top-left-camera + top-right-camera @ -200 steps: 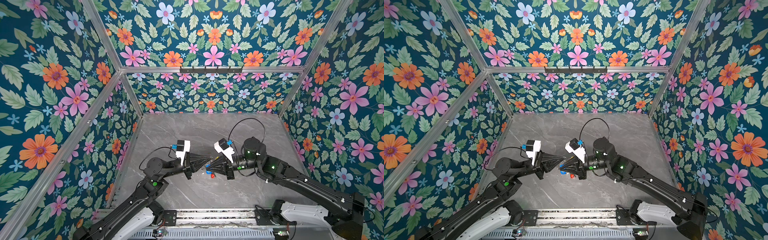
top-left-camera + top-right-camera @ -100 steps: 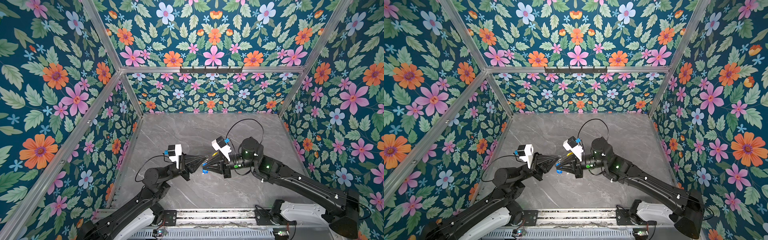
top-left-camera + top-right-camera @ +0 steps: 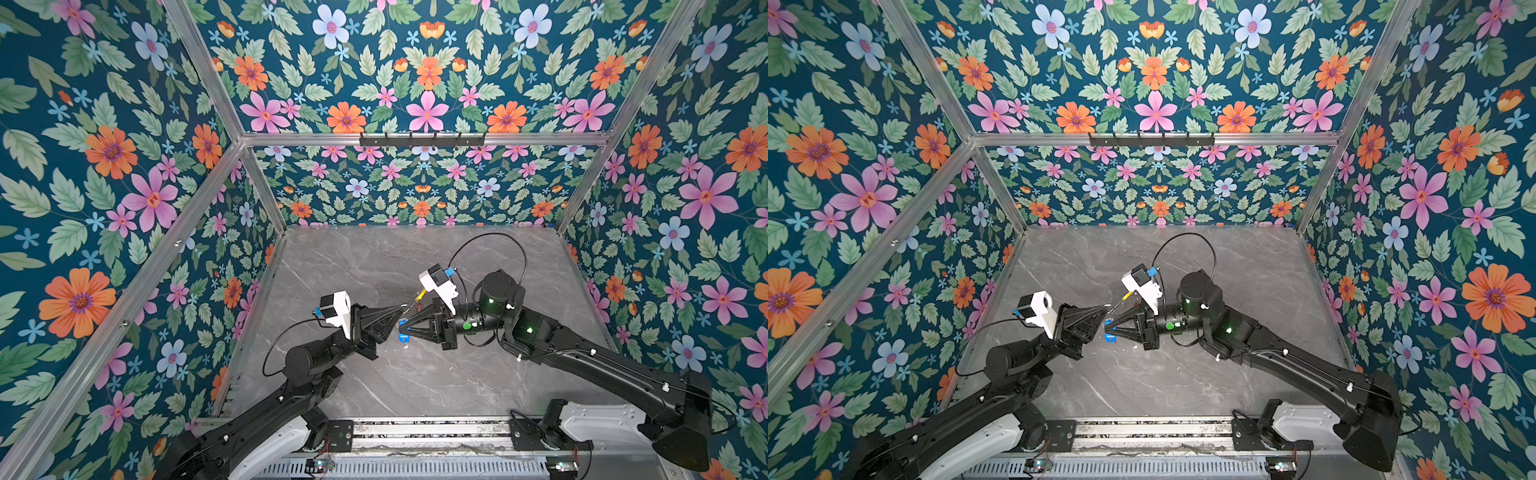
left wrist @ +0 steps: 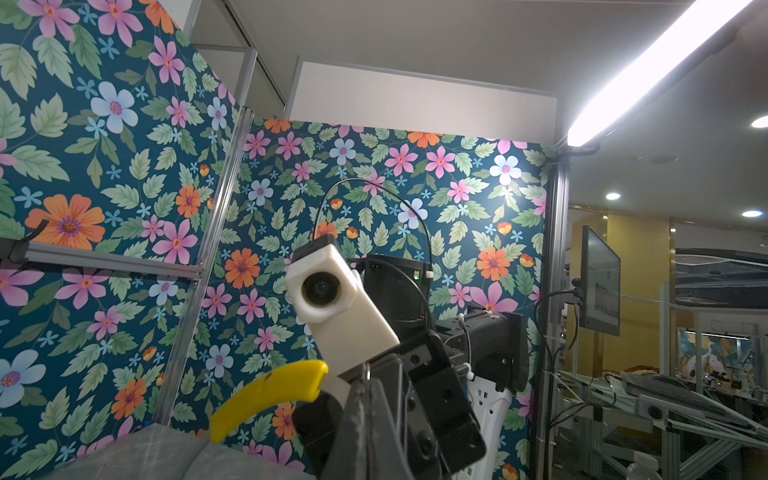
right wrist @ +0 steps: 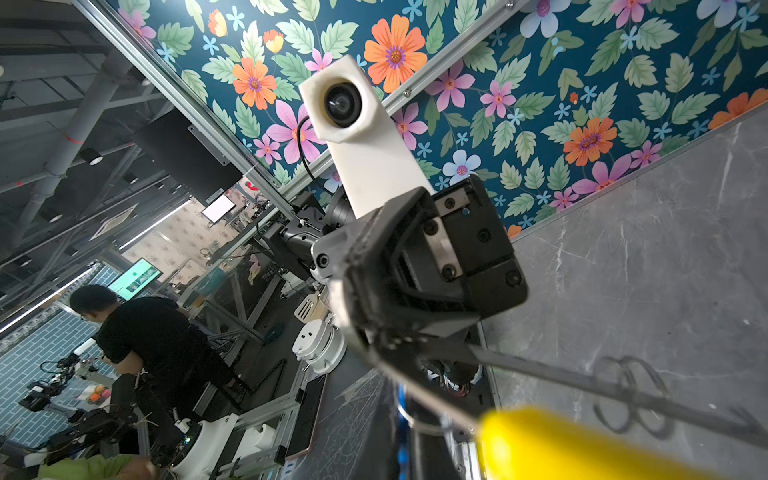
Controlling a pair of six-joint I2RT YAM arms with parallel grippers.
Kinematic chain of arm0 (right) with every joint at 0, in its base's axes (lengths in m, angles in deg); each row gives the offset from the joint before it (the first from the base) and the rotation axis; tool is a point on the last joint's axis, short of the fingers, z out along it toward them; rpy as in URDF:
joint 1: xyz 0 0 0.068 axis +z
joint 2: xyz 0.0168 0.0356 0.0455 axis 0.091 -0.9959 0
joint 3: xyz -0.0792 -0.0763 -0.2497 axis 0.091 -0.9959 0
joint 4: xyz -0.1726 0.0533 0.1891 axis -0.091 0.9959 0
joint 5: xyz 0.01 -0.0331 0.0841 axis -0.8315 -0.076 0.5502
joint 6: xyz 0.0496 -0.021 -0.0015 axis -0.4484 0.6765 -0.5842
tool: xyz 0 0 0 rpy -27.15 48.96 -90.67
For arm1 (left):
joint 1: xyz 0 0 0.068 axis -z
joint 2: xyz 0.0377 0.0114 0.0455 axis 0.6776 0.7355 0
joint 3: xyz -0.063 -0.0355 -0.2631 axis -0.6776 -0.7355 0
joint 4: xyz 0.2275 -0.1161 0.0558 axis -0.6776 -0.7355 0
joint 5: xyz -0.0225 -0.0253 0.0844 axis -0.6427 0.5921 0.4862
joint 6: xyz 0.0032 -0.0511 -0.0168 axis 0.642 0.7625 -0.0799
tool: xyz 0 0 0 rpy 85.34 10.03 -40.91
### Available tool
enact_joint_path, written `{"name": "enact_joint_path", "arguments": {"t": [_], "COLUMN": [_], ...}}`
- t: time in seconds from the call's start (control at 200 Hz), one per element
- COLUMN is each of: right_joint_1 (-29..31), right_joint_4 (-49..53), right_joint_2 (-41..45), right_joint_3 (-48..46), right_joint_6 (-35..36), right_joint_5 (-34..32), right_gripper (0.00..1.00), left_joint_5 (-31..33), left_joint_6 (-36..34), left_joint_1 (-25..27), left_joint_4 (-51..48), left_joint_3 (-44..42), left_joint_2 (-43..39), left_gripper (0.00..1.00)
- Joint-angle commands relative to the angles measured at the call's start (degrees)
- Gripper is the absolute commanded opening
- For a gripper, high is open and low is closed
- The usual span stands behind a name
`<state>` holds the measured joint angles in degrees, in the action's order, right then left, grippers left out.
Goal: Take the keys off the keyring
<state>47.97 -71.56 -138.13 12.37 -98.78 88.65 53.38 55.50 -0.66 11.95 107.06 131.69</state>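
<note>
The spot is empty, so I will next move my right gripper away from the keyring and down to the bare marble beneath its wrist [image 3: 464,350] to let go of the key.
Both grippers meet tip to tip above the middle of the table. My left gripper [image 3: 404,308] [image 3: 1105,309] [image 4: 368,376] is shut on the thin grey rim of the keyring, whose yellow arc [image 3: 420,296] [image 3: 1126,296] [image 4: 266,399] [image 5: 561,444] rises behind the tips. My right gripper [image 3: 401,326] [image 3: 1107,328] [image 5: 405,419] is shut on the key with the blue tag [image 3: 402,336] [image 3: 1109,337]. A red tag [image 3: 419,306] shows beside the ring. Small split rings [image 5: 627,382] hang on the grey rim. The metal key blades are hidden.
The grey marble table [image 3: 415,386] lies under both arms. Flowered walls [image 3: 124,208] close in the left, back and right sides. A black hook rail [image 3: 422,139] runs along the back wall, and a metal rail [image 3: 415,428] edges the front.
Both grippers have shifted left and slightly toward the back, still tip to tip. The red tag that hung below them now sits up beside the ring; the blue tag is at the right gripper's tip.
</note>
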Motion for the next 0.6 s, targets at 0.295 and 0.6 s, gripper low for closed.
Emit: {"name": "enact_joint_path", "arguments": {"t": [0.295, 0.6], "right_joint_1": [-5.99, -18.79], "right_joint_4": [7.38, 9.11], "right_joint_2": [11.45, 10.78], "right_joint_3": [-12.49, -25.37], "right_joint_6": [3.14, -1.04], "right_joint_5": [-2.86, -9.33], "right_gripper": [0.0, 0.0], "left_joint_5": [9.17, 11.56], "left_joint_6": [-10.61, -12.24], "left_joint_1": [-0.04, 0.0], "left_joint_4": [-23.42, -31.22], "left_joint_3": [4.07, 2.72], "left_joint_2": [-6.25, -10.99], "left_gripper": [0.0, 0.0]}}
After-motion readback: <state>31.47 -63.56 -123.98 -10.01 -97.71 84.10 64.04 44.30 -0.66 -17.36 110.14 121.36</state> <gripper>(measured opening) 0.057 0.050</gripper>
